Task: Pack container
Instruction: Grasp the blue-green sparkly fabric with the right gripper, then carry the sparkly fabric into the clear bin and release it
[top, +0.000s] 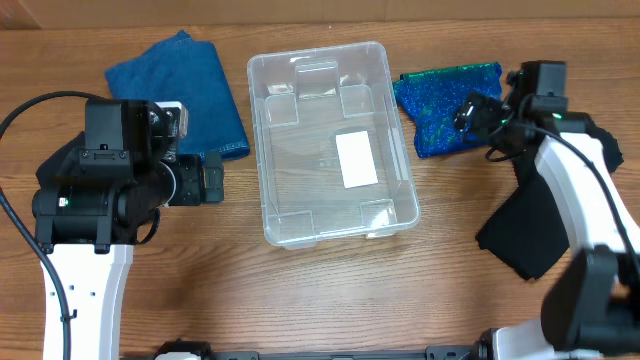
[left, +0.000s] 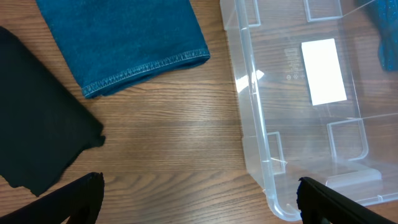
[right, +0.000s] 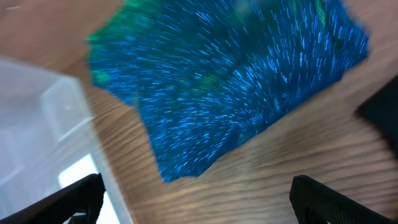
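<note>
My right gripper will next move down onto the sparkly cloth's near edge (top: 469, 142) (right: 305, 93), toward the edge's end by the black cloth, since that edge is below the open gripper.
The clear plastic container (top: 262, 170) stands empty in the middle of the table, with a white label on its bottom. My left gripper (top: 213, 178) is open and empty just left of it. In the left wrist view the left gripper (left: 199, 205) hangs over bare wood by the container's corner rim (left: 252, 106). My right gripper (top: 468, 112) is open and empty over a sparkly blue-green cloth (top: 445, 100). In the blurred right wrist view the right gripper (right: 199, 202) is above the sparkly cloth (right: 230, 81), with the container (right: 37, 112) to its left.
A folded blue denim cloth (top: 190, 85) lies left of the container and shows in the left wrist view (left: 124, 43). A black cloth (top: 530, 235) lies at the right by the right arm. Another black cloth (left: 37, 124) lies under the left arm.
</note>
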